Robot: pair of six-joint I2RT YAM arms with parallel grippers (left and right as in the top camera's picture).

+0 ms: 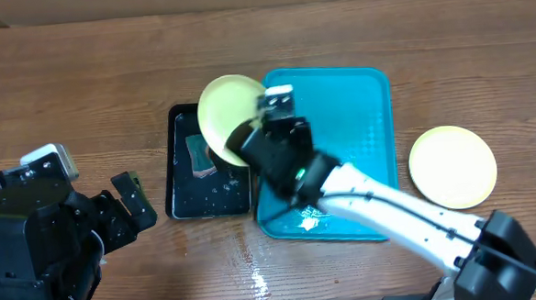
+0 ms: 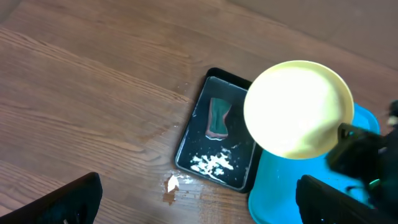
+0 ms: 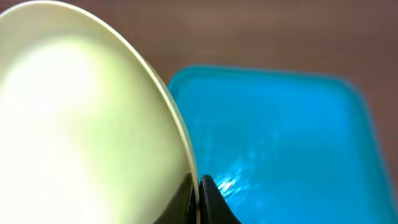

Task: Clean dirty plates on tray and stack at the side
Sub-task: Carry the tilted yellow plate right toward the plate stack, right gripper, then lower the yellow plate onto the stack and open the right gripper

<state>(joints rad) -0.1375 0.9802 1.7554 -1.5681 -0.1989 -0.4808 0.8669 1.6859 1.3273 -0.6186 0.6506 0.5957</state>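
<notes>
The right gripper will next swing past the turquoise tray (image 1: 357, 99) and go down to let go of its yellow-green plate on the flat-lying plate, since that flat-lying plate is already at the side.
My right gripper (image 1: 249, 137) is shut on the rim of a yellow-green plate (image 1: 227, 113) and holds it tilted above the gap between the black tray and the turquoise tray (image 1: 357, 99). The held plate fills the left of the right wrist view (image 3: 81, 118), with the fingers (image 3: 198, 193) pinching its edge, and shows in the left wrist view (image 2: 298, 109). A second plate (image 1: 453, 166) lies flat on the table right of the turquoise tray. My left gripper (image 1: 133, 203) is open and empty over the table at the left, its fingers at the frame corners (image 2: 199, 205).
A narrow black tray (image 1: 185, 186) holds a sponge (image 1: 200, 153) and glinting water drops; it also shows in the left wrist view (image 2: 214, 146). Wet spots lie on the wood (image 1: 256, 279) in front of the trays. The turquoise tray shows wet glints (image 1: 309, 223).
</notes>
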